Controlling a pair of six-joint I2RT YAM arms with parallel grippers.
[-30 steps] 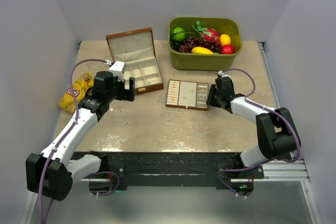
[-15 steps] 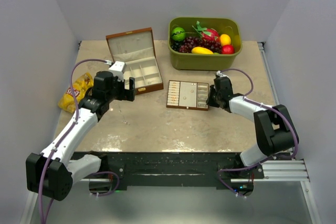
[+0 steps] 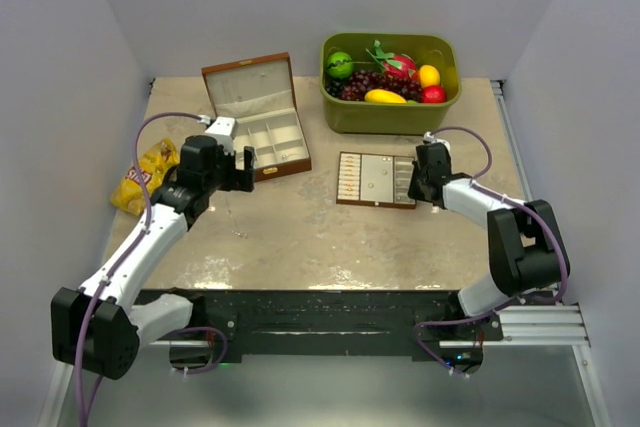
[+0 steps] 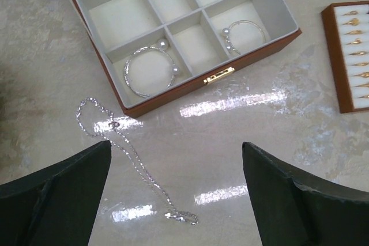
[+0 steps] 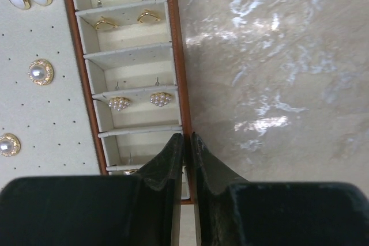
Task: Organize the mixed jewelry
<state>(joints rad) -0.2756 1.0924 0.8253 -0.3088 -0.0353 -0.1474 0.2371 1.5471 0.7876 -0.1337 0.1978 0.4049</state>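
Observation:
My left gripper will move down and outward next until its open fingers straddle the thin edge of the box's side by the chain, which stands below and outward.
The flat brown-edged cream tray lies mid-table and holds gold rings and pearl earrings. My right gripper is shut on the tray's right brown rim, with its fingertips pinching that rim. The brown wooden box stands open. It holds two silvery hoops, one in a front compartment and one in a right compartment. A fine silver chain lies on the table in front of the box. My left gripper is open and empty above the chain's near end.
A green bin of fruit stands at the back right. A yellow snack bag lies at the left edge beside my left arm. The tray's ring rows show at the right of the left wrist view.
The tray has slid to the right with my right gripper shut on its rim. My left arm has barely moved.

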